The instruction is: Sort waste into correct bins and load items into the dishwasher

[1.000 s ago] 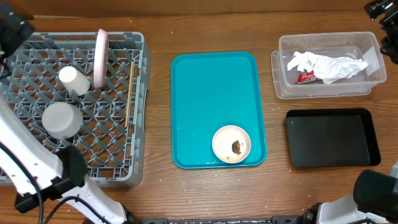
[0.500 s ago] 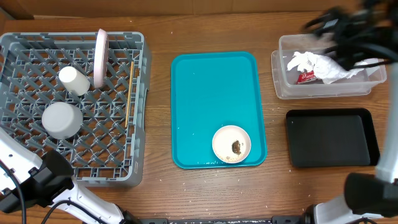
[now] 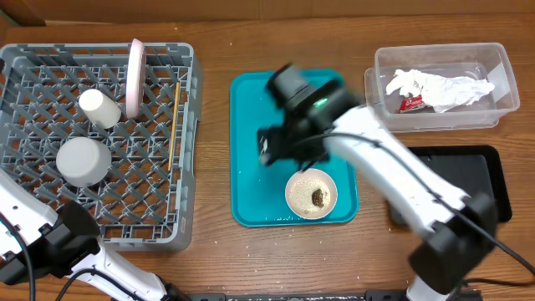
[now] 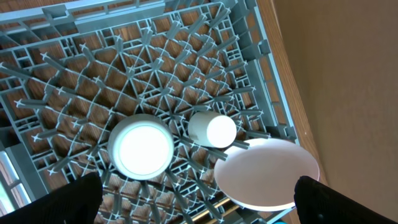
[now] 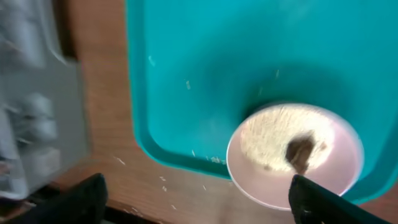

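My right gripper moves back and down onto the rim's side facing the rack next, since the pale bowl lies nearer my base than the fingers.
My right gripper (image 3: 288,155) hangs open over the teal tray, just behind a pale bowl (image 3: 311,193) holding a brown food lump (image 3: 318,197) and grains. In the right wrist view the bowl (image 5: 295,155) lies just beyond the open fingertips, toward the right one, nothing held between the fingers. The grey dishwasher rack (image 3: 191,150) holds an upright plate (image 3: 135,77), a white cup (image 3: 99,108), an upturned bowl (image 3: 82,160) and chopsticks (image 3: 174,125). My left gripper (image 4: 199,205) is open above the rack (image 4: 93,62). White paper (image 3: 439,88) and a red wrapper (image 3: 410,104) lie in the clear tub (image 3: 501,58).
The teal tray (image 3: 284,109) lies mid-table with a few grains on it. A black tray (image 3: 476,184) sits in front of the clear tub, its left part under my right arm. My left arm's white link runs along the table's front left.
My right arm has swung from the far right, over the clear tub, to the middle of the teal tray beside the bowl. The rack's contents have not moved.
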